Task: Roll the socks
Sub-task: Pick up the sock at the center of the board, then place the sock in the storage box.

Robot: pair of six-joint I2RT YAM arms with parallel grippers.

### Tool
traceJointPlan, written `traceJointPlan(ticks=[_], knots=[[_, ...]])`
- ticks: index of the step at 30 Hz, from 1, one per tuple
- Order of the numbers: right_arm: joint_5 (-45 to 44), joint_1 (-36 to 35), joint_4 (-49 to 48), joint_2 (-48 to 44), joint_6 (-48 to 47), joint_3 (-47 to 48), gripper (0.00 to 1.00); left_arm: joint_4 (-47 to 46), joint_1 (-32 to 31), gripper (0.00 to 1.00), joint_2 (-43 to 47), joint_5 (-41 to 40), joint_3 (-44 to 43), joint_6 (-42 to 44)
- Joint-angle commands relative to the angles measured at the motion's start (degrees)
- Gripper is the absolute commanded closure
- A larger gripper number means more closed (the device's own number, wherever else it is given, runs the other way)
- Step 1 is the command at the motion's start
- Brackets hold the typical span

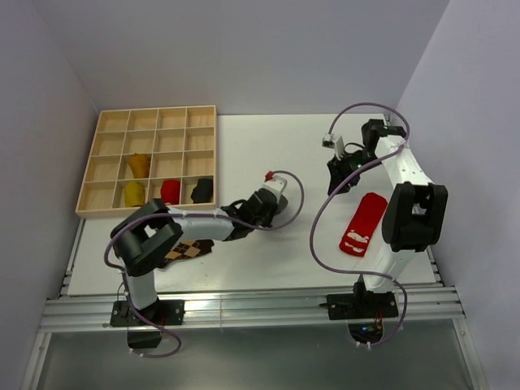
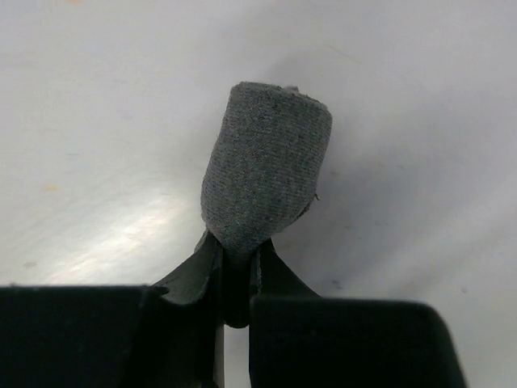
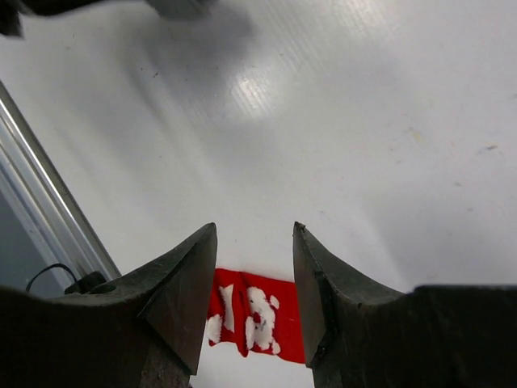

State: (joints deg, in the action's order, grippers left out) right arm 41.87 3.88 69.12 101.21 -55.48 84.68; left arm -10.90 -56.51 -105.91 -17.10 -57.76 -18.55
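My left gripper holds the grey sock and next needs to lift it, swing outward over the tray and lower to release it in the section of the tray beyond the red bundle, since that section is empty.
A grey sock [image 2: 266, 166], rolled into a short thick cylinder, is held up above the white table, and my left gripper [image 2: 238, 250] is shut on its near end. In the top view that gripper [image 1: 275, 208] is at mid-table. A red sock with white marks [image 1: 364, 223] lies flat at the right. My right gripper [image 1: 341, 175] hovers just beyond its far end, open and holding nothing. In the right wrist view the red sock [image 3: 254, 319] shows between the open fingers [image 3: 190, 283]. A brown-tan argyle sock [image 1: 185, 250] lies flat, partly under the left arm.
A wooden compartment tray [image 1: 86, 169] stands at the back left. It holds two mustard bundles [image 1: 140, 165] [image 1: 133, 192], a red bundle [image 1: 170, 191] and a dark bundle [image 1: 202, 190]. A metal rail [image 1: 244, 309] runs along the table's near edge.
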Motion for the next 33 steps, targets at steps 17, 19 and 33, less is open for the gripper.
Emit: traceJointPlan(ticks=[17, 19, 33], knots=[[-0.9, 2.6, -6.6, -8.1, 6.3, 0.6, 0.51, 25.3, 29.4, 1.00, 14.1, -25.1, -15.9, -0.8], [-0.6, 2.6, -6.7, -8.1, 6.4, 0.9, 0.52, 25.4, 31.6, 1.00, 13.4, -28.8, -16.9, 1.5], [-1.4, 3.0, -8.3, -10.2, 6.3, -2.7, 0.52, 30.4, 41.6, 1.00, -3.2, -30.7, -22.3, 2.5]])
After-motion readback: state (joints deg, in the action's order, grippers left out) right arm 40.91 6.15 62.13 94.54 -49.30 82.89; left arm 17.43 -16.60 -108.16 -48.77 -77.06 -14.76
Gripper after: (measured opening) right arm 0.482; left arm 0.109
